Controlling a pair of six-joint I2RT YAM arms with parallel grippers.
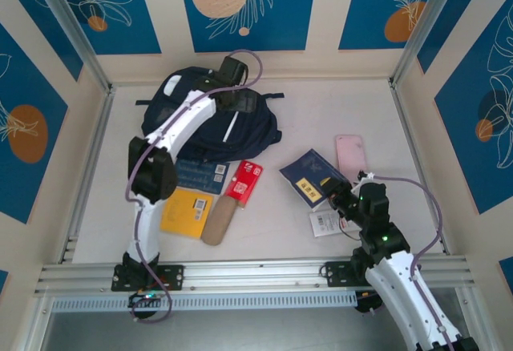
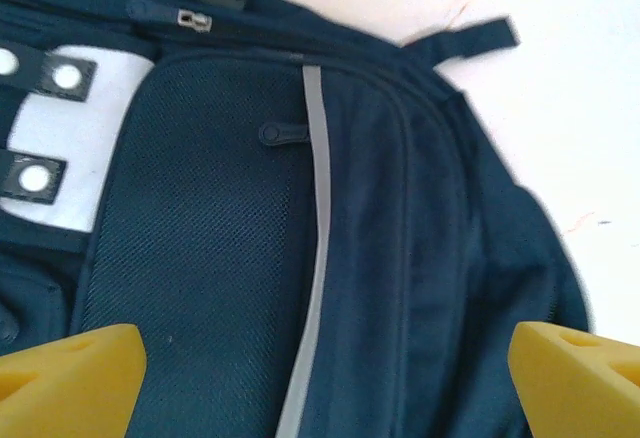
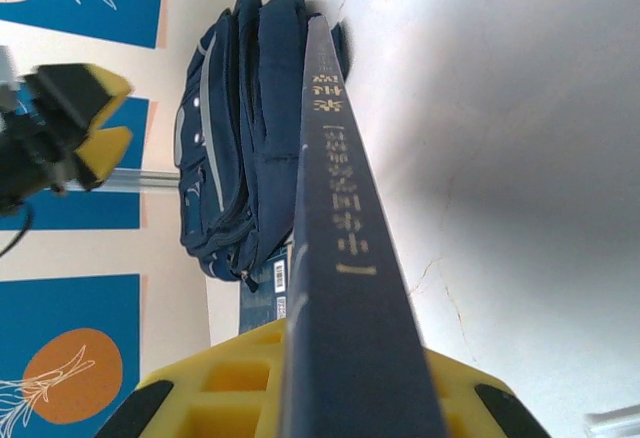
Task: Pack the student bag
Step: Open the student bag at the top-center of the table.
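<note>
I should lower my left gripper onto the bag's top edge by the grey stripe and close it, because that fabric is below, between its open fingers.
The student bag [image 1: 210, 119] lies flat at the back left of the table, dark navy with a grey stripe [image 2: 316, 218] and a light grey patch [image 2: 60, 148]. My left gripper [image 1: 234, 86] hovers just over it, open, its yellow fingertips [image 2: 70, 378] wide apart with only bag fabric below them. My right gripper [image 1: 337, 192] at the right is shut on the edge of a navy book [image 1: 309, 176]. The book's spine [image 3: 340, 208], with gold characters, runs up between the yellow fingers [image 3: 220, 388]. The bag [image 3: 235, 128] and the open left gripper [image 3: 95, 123] show beyond it.
In front of the bag lie a blue book [image 1: 200, 175], a red box [image 1: 244, 181], a yellow book [image 1: 186, 212] and a tan pencil case [image 1: 216, 223]. A pink phone [image 1: 351, 155] and a white card [image 1: 327, 223] lie by the right arm. Walls enclose the table.
</note>
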